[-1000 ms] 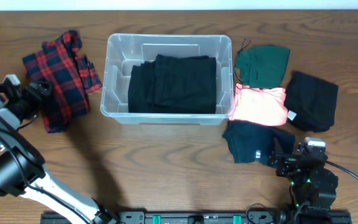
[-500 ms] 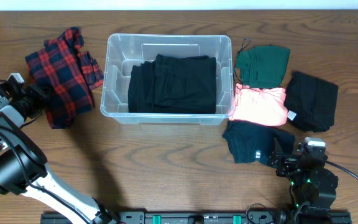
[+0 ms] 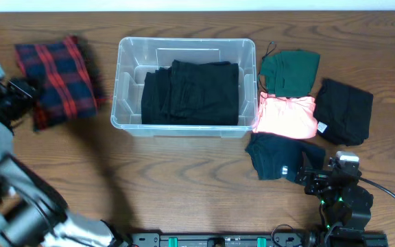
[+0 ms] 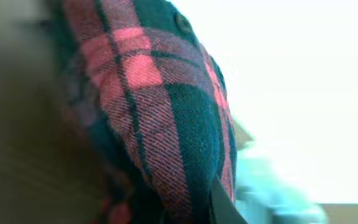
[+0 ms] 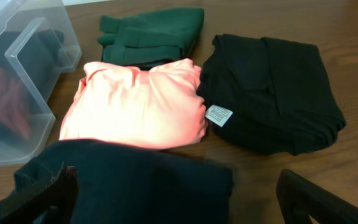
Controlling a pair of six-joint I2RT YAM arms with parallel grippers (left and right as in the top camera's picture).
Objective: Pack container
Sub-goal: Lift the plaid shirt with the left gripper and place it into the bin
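Observation:
I will next move my left gripper to the right in the overhead view and down into the container's nearer end [image 3: 135,86] to let go of the shirt [image 3: 57,79]. There is room for it there on top of the black clothes.
The clear container [image 3: 184,42] stands at the table's middle with folded black clothes [image 3: 190,92] inside. Left of it, a red and dark plaid shirt [image 3: 57,79] hangs bunched from my left gripper [image 3: 25,90], which is shut on its left edge. The plaid cloth [image 4: 154,112] fills the left wrist view and hides most of the fingers. My right gripper [image 3: 312,175] stands open at the front right, low over a dark navy garment [image 5: 135,180], its fingers [image 5: 316,199] spread to either side.
Right of the container lie a green garment [image 3: 290,70], a salmon pink one [image 3: 286,116], a black one [image 3: 345,110] with a white tag, and the navy one [image 3: 276,154]. The container's near corner [image 5: 23,68] shows in the right wrist view.
My left gripper has shut on the plaid shirt and lifted it, bunching it up. The right arm has not moved.

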